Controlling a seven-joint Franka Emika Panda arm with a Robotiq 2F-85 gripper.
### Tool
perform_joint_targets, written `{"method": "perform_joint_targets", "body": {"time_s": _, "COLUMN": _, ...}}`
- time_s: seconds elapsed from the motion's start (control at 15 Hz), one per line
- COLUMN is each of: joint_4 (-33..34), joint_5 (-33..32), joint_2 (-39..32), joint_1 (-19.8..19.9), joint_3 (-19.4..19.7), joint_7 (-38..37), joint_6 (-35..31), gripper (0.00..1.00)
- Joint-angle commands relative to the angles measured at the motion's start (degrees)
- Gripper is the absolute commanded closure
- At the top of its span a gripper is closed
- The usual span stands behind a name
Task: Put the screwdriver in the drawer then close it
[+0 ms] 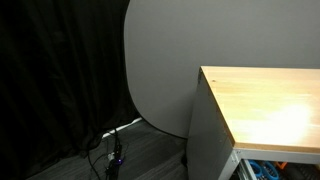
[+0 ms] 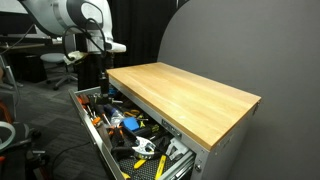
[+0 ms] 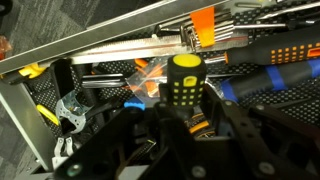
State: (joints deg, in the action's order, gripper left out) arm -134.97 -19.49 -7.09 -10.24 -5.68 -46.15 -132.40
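Note:
The screwdriver should go down next in my gripper toward the tools in the open drawer, and then my gripper should release it there.
In the wrist view my gripper (image 3: 192, 108) is shut on the screwdriver (image 3: 183, 78), which has a black handle with yellow dots and a yellow cap. It hangs over the open drawer (image 3: 100, 42), which is full of tools on a dark liner. In an exterior view the arm reaches down at the far end of the open drawer (image 2: 92, 130), with the gripper (image 2: 103, 78) just above it. The grey cabinet has a light wooden top (image 2: 185, 88). In an exterior view only a corner of the drawer (image 1: 268, 170) shows, and the gripper is out of view.
The drawer holds several tools: pliers, orange- and blue-handled tools (image 3: 255, 78) and a metal clamp (image 3: 70, 112). A grey round panel (image 1: 160, 60) and a black curtain stand behind the cabinet. Cables (image 1: 112, 150) lie on the floor. An office chair (image 2: 52, 62) stands beyond.

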Motion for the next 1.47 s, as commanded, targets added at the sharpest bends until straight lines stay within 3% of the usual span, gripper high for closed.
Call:
{"method": "perform_joint_targets", "body": {"time_s": 0.0, "joint_4": 2.58, "joint_5": -3.18, "joint_2": -4.38, "joint_1": -1.21, "joint_3": 0.24, "joint_7": -2.47, "joint_6": -1.96, "gripper": 0.83}}
{"method": "perform_joint_targets", "body": {"time_s": 0.07, "joint_4": 3.11, "joint_5": -3.54, "joint_2": -5.45, "joint_1": -1.5, "joint_3": 0.48, "joint_7": -2.65, "joint_6": -2.23, "gripper": 0.82}}
{"method": "perform_joint_targets", "body": {"time_s": 0.13, "joint_4": 3.84, "joint_5": -3.91, "joint_2": -6.52, "joint_1": -1.77, "joint_3": 0.75, "joint_7": -2.68, "joint_6": -2.29, "gripper": 0.71}}
{"method": "perform_joint_targets", "body": {"time_s": 0.2, "joint_4": 4.28, "joint_5": -3.54, "joint_2": -7.1, "joint_1": -1.92, "joint_3": 0.88, "joint_7": -2.23, "joint_6": -1.99, "gripper": 0.41}}
{"method": "perform_joint_targets", "body": {"time_s": 0.33, "joint_4": 4.75, "joint_5": -2.84, "joint_2": -7.49, "joint_1": -1.89, "joint_3": 1.31, "joint_7": -1.06, "joint_6": -1.52, "gripper": 0.35}}
{"method": "perform_joint_targets", "body": {"time_s": 0.53, "joint_4": 3.2, "joint_5": -2.51, "joint_2": -5.1, "joint_1": -0.8, "joint_3": 2.44, "joint_7": 1.84, "joint_6": 0.11, "gripper": 0.11}}
{"method": "perform_joint_targets", "body": {"time_s": 0.67, "joint_4": 1.78, "joint_5": -1.97, "joint_2": -3.15, "joint_1": 0.16, "joint_3": 3.5, "joint_7": 3.73, "joint_6": 1.02, "gripper": 0.0}}
{"method": "perform_joint_targets", "body": {"time_s": 1.07, "joint_4": -1.7, "joint_5": 2.75, "joint_2": 0.61, "joint_1": 4.37, "joint_3": 5.37, "joint_7": 13.29, "joint_6": 5.75, "gripper": 0.0}}
{"method": "perform_joint_targets", "body": {"time_s": 1.4, "joint_4": -3.54, "joint_5": 2.9, "joint_2": 2.19, "joint_1": 7.16, "joint_3": 7.24, "joint_7": 16.66, "joint_6": 9.88, "gripper": 0.0}}
